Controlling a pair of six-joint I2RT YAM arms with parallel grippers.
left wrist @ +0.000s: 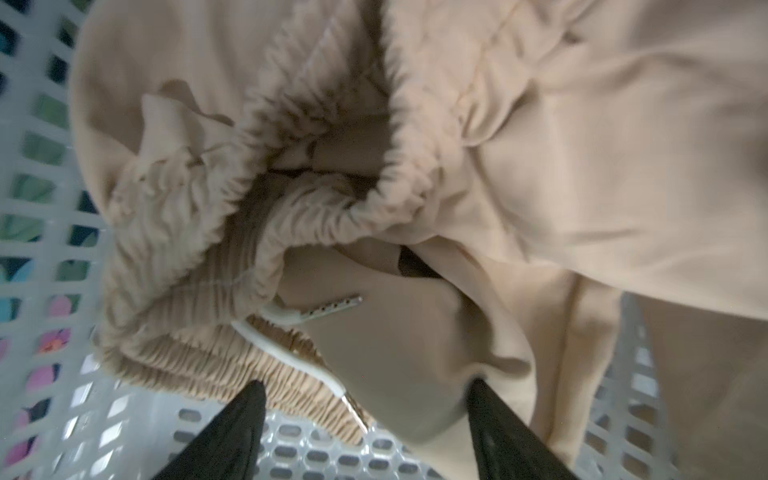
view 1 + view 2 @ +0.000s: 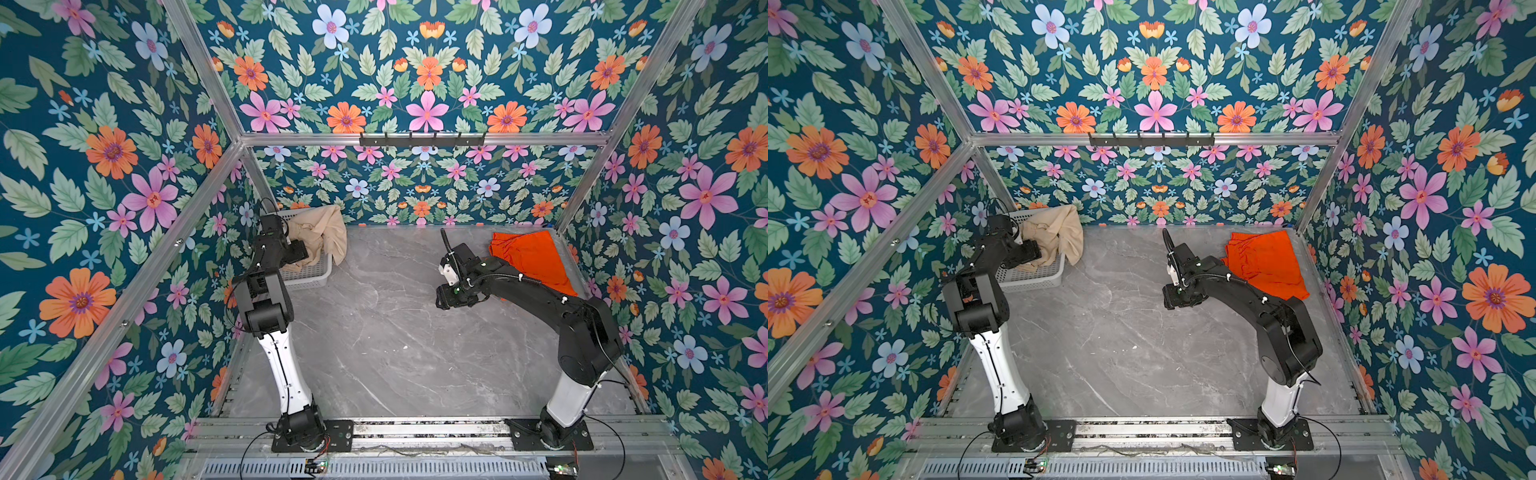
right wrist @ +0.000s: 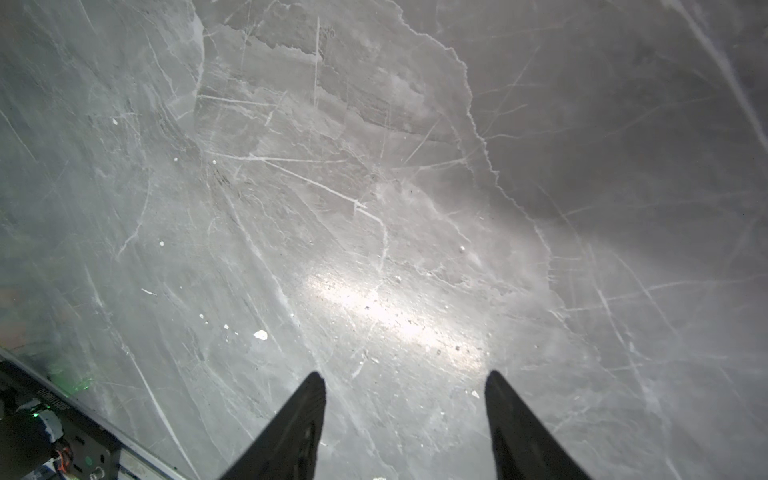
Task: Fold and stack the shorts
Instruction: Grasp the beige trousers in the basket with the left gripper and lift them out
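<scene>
My left gripper should next go down onto the loose beige fabric beside the drawstring tips and close there, since that fabric is just below its open fingers.
The beige shorts [image 2: 320,237] [image 2: 1054,235] lie crumpled in the white basket [image 2: 309,276] [image 2: 1034,280] at the back left, with one part hanging over its rim. My left gripper [image 2: 297,253] [image 2: 1032,251] is down in the basket. In the left wrist view it [image 1: 368,383] stands open, with the elastic waistband, the white drawstring [image 1: 286,353] and loose beige fabric [image 1: 540,166] between its fingers. The orange shorts [image 2: 536,257] [image 2: 1266,262] lie flat at the back right. My right gripper [image 2: 442,299] [image 2: 1171,297] [image 3: 405,374] is open over bare table, left of the orange shorts.
The grey marble table [image 2: 395,353] spreads between the two arms. A black hook rail [image 2: 422,139] hangs on the back frame bar. Floral walls and aluminium posts close in the left, right and back sides. The basket floor [image 1: 291,453] shows under the left fingers.
</scene>
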